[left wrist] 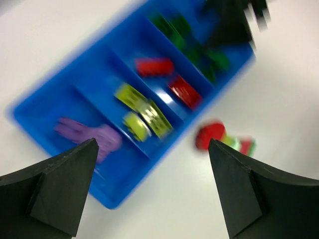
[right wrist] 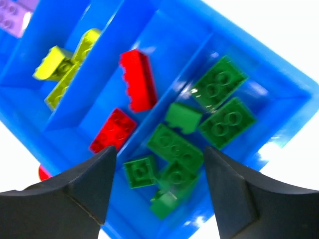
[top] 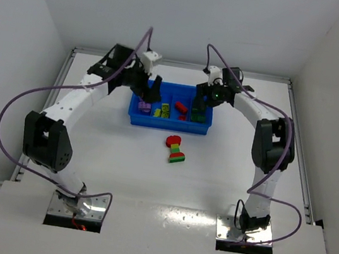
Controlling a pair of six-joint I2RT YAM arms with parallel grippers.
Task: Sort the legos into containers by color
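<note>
The left gripper swings back and toward the right in the top view next, turns and lowers onto the stack's slim middle (top: 174,148) (left wrist: 231,142), since the stack's ends are wider.
The blue tray (top: 169,126) stands at the table's far middle, its containers side by side. From left to right they hold purple (top: 144,106), yellow-green (top: 163,109), red (top: 182,108) and green legos (top: 200,114). A stack of red, yellow-green and green bricks (top: 175,149) lies on the table in front of the tray. My left gripper (top: 152,92) hangs open and empty over the purple end (left wrist: 92,133). My right gripper (right wrist: 159,152) is open above the green pile (right wrist: 219,84); one blurred green brick (right wrist: 167,199) lies loose under it.
White walls close in the table on three sides. A raised table rim (top: 71,61) runs along the left and back. Purple cables (top: 13,104) loop off both arms. In the right wrist view, a red bit of the stack (right wrist: 44,173) peeks past the tray's wall (right wrist: 279,84).
</note>
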